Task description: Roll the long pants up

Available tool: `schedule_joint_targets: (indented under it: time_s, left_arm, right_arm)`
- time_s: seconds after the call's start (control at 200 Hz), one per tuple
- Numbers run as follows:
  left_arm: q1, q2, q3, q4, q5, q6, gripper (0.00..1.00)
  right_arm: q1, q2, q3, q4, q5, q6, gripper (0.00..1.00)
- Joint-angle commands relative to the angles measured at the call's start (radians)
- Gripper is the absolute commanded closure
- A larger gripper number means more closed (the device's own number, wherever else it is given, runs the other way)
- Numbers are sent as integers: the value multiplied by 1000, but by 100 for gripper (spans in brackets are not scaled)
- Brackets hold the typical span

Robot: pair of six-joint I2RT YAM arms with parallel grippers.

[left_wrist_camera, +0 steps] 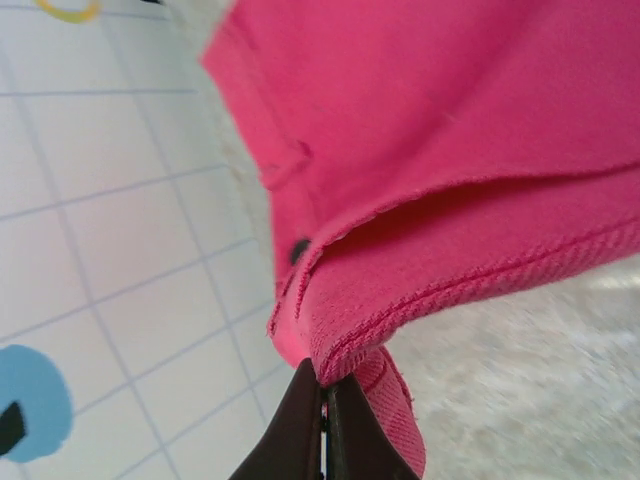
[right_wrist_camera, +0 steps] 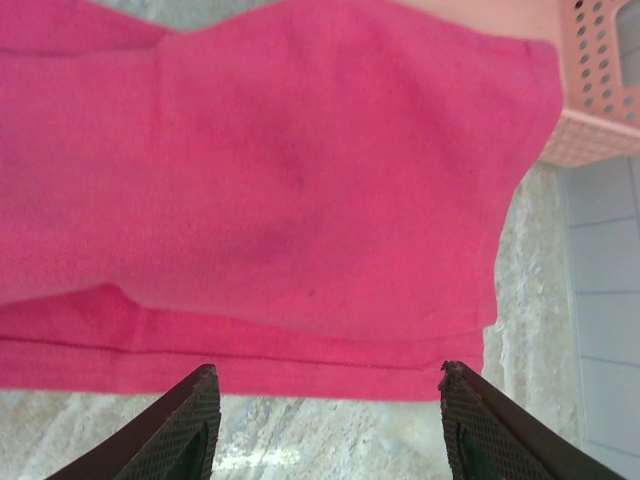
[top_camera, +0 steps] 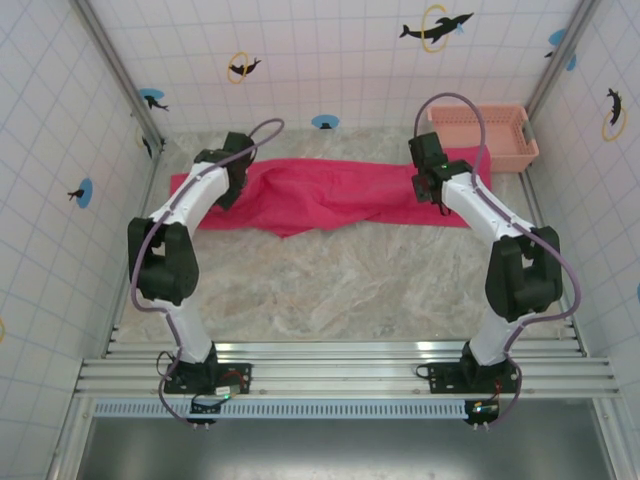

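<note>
The fold still stops short of the pants' left end, so my left gripper should next carry the folded stitched edge outward and left, lower it at that end and release it.
The long pants (top_camera: 330, 195) lie spread as a wide magenta-red band across the far part of the table. My left gripper (top_camera: 236, 172) holds them a little short of their left end. In the left wrist view it (left_wrist_camera: 325, 388) is shut on a folded, stitched edge of the pants (left_wrist_camera: 450, 150), which lifts up from the pinch. My right gripper (top_camera: 432, 182) hovers over the right end. The right wrist view shows it (right_wrist_camera: 328, 370) open, its fingers (right_wrist_camera: 195, 425) wide apart at the near hem of the flat cloth (right_wrist_camera: 280, 180), with nothing between them.
A salmon-pink slotted basket (top_camera: 495, 135) stands at the back right corner, just beyond the pants' right end (right_wrist_camera: 600, 80). Tiled walls close in the left, back and right. The marbled tabletop (top_camera: 330, 290) stretches between the pants and the arm bases.
</note>
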Motion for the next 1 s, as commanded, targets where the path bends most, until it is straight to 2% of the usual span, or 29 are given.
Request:
schedule_joint_targets:
  time_s: [0.0,0.18,0.35,0.525,0.791,0.811,0.836,0.846,0.916,0.996]
  left_arm:
    - [61,58,129,-45,-30,43,100]
    - [138,248,405,-116,3,61,100]
    - [172,446,616,-166,6,75,100]
    - [224,581,684,-123,19,65,100]
    - [279,658,713,-16,0,78,100]
    - [282,663,715,-4,3,87,90]
    - [284,668,721,4,2,96,69]
    - [285,671,726,6,-1,98,64]
    - [287,689,763,-2,-6,113,50]
    - [287,657,747,-25,13,80,17]
  right_arm:
    - [4,-61,-47,-6,10,32,39]
    - [-1,-83,-92,-36,31,45,38]
    - [-36,-92,-109,-83,40,52,35]
    - [-140,-128,-131,-98,-33,84,32]
    - [-288,-90,-69,-125,-133,128,30]
    - [-295,-82,-65,-127,-140,133,30]
    - [-306,-70,-60,-130,-149,140,30]
    - [-311,-64,-57,-131,-156,143,30]
    - [-327,-24,-38,-148,-184,157,30]
    - [-320,9,-29,-147,-204,168,30]
